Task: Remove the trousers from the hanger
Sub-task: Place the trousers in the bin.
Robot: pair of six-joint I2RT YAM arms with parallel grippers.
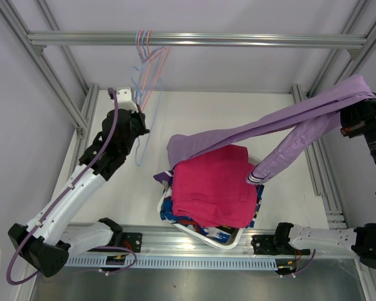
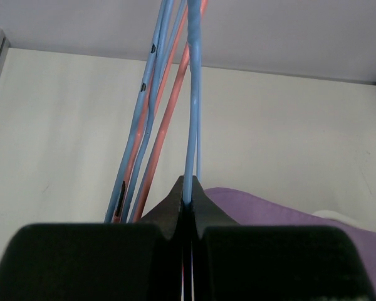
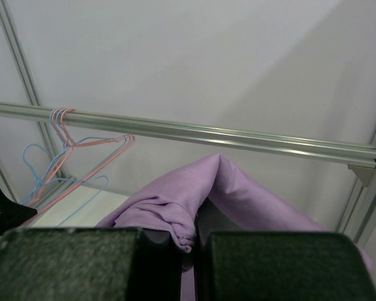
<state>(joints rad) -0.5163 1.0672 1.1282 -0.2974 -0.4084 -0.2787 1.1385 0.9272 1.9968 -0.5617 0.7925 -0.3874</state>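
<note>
The lilac cloth is clear of the hanger and its end is on the pile, so my right gripper should next tip, swing down over the bright pink trousers (image 1: 218,184) and open.
My left gripper (image 1: 140,120) (image 2: 188,199) is shut on the thin wire of a blue hanger (image 1: 140,147) (image 2: 192,119), below the rail. My right gripper (image 1: 356,113) (image 3: 189,241) is raised at the far right, shut on a bunched fold of the lilac trousers (image 1: 269,128) (image 3: 169,200). The lilac cloth stretches from it down to the left. Its far end drapes over the pile, and its striped cuff (image 1: 255,177) hangs beside the bright pink trousers (image 1: 216,185). No part of it is on the hanger I hold. Blue-white patterned trousers (image 1: 174,216) show under the pink ones.
A white basket (image 1: 203,235) near the front edge holds the pile of trousers. Pink and blue bare hangers (image 1: 147,59) (image 3: 69,147) hang from the aluminium rail (image 1: 238,40) (image 3: 238,137) at the back left. Frame posts (image 1: 318,150) stand at both sides of the table.
</note>
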